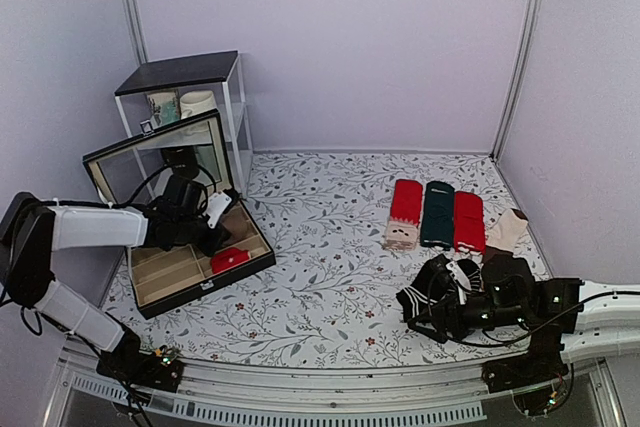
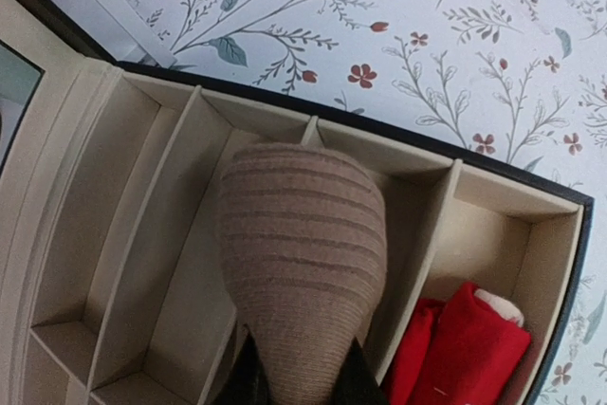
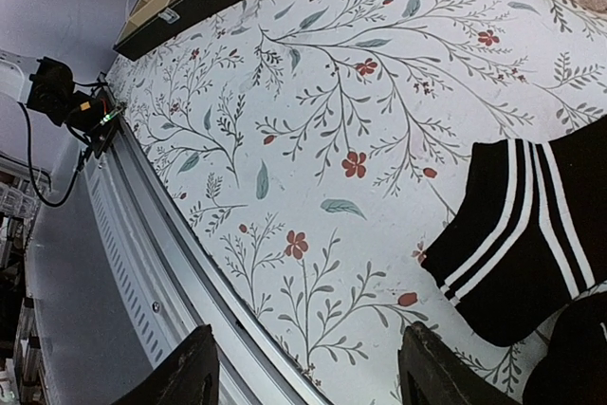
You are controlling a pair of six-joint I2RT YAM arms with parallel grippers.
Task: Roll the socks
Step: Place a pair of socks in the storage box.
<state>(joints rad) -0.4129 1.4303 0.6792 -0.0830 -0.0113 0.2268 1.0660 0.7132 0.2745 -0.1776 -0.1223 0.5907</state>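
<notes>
My left gripper eases toward the red roll and down into the compartment [image 2: 408, 204] beside it next, then releases, because the tan-brown roll [image 2: 302, 263] still overlaps a divider.
The socks are a tan-brown ribbed roll [image 2: 302, 263], seen in the left wrist view. My left gripper [image 2: 302, 388] is shut on the roll's narrow end and holds it over a middle compartment of the divided box [image 2: 417, 154]. In the top view this gripper [image 1: 207, 222] is over the open black box [image 1: 190, 282] at the left, and the arm hides the roll. My right gripper [image 3: 308, 378] is open and empty, low over the table's front edge [image 1: 418, 315].
A small red roll [image 2: 469, 348] lies in the box's end compartment. A black sock with white stripes [image 3: 522, 234] lies beside my right gripper. Red [image 1: 405, 200], dark green [image 1: 437, 212] and red [image 1: 468, 219] flat socks lie at the back right. A shelf with mugs [image 1: 185, 102] stands behind the box. The metal rail [image 3: 161, 263] runs along the front.
</notes>
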